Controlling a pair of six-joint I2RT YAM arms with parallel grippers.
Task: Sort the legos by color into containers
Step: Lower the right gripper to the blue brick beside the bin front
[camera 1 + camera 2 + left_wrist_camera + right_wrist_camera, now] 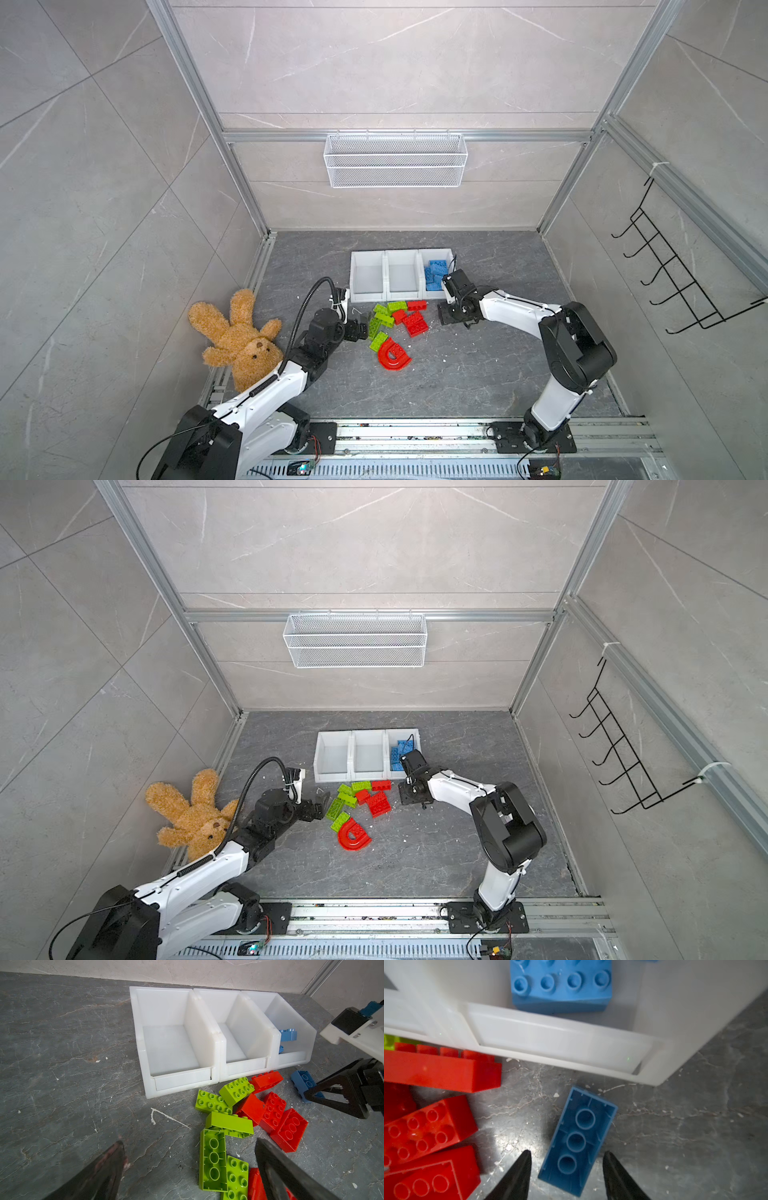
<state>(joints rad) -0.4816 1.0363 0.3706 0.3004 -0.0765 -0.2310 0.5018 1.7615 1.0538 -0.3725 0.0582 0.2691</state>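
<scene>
Open gaps remain beside the blue lego, so next my right gripper will close its fingers onto the lego's long sides near its end away from the container.
Three white containers stand in a row: left (368, 278), middle (403, 276), and right (436, 252), which holds several blue legos (434, 276). In front lie green legos (382, 320), red legos (415, 322) and a red arch (392, 355). One blue lego (577, 1140) lies studs-down on the floor before the right container. My right gripper (567, 1151) is open, its fingers either side of that brick with gaps. My left gripper (189, 1141) is open wide by the green pile. An upturned green lego (213, 1159) lies between its fingers.
A brown plush bear (239, 336) lies at the left beside my left arm. A white wire basket (395, 160) hangs on the back wall. A black hook rack (681, 270) hangs on the right wall. Metal rails run along the front edge.
</scene>
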